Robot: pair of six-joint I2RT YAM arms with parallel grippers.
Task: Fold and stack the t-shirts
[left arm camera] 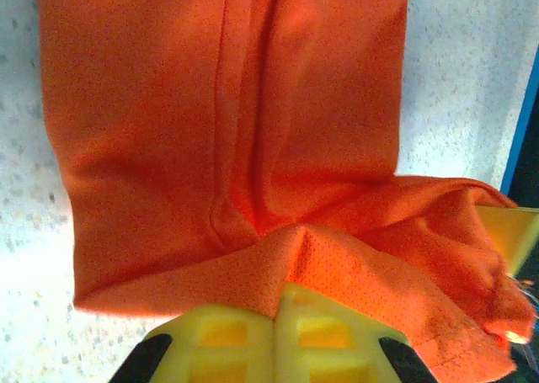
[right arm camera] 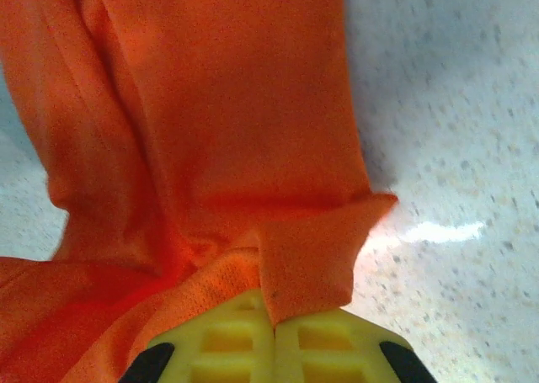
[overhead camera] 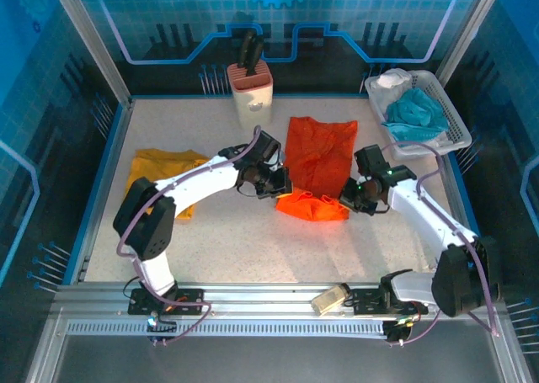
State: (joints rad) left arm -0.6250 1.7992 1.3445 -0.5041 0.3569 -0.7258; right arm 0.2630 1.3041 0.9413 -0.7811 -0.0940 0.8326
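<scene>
The shirt's lifted near end still hangs unfolded, so I will carry the pinched corner outward over the shirt's flat middle point(overhead camera: 301, 159) point(left arm camera: 135, 139) with my left gripper and let it go.
The bright orange t-shirt point(overhead camera: 318, 160) lies in the middle of the table, its near end lifted and bunched point(overhead camera: 313, 204) between the two arms. My left gripper point(overhead camera: 280, 186) is shut on the near left corner of that shirt point(left arm camera: 253, 130), the fabric pinched between its yellow fingers point(left arm camera: 244, 341). My right gripper point(overhead camera: 349, 198) is shut on the near right corner point(right arm camera: 219, 130), a flap of cloth folded over its yellow fingers point(right arm camera: 328, 349). The mustard yellow t-shirt point(overhead camera: 164, 171) lies folded flat at the left, partly under the left arm.
A white basket point(overhead camera: 455, 118) at the back right holds a teal-blue cloth point(overhead camera: 418, 114) and a white cloth point(overhead camera: 393, 81). A knife block point(overhead camera: 251, 93) stands at the back centre. Bare speckled tabletop point(overhead camera: 278, 248) spreads in front of the shirt.
</scene>
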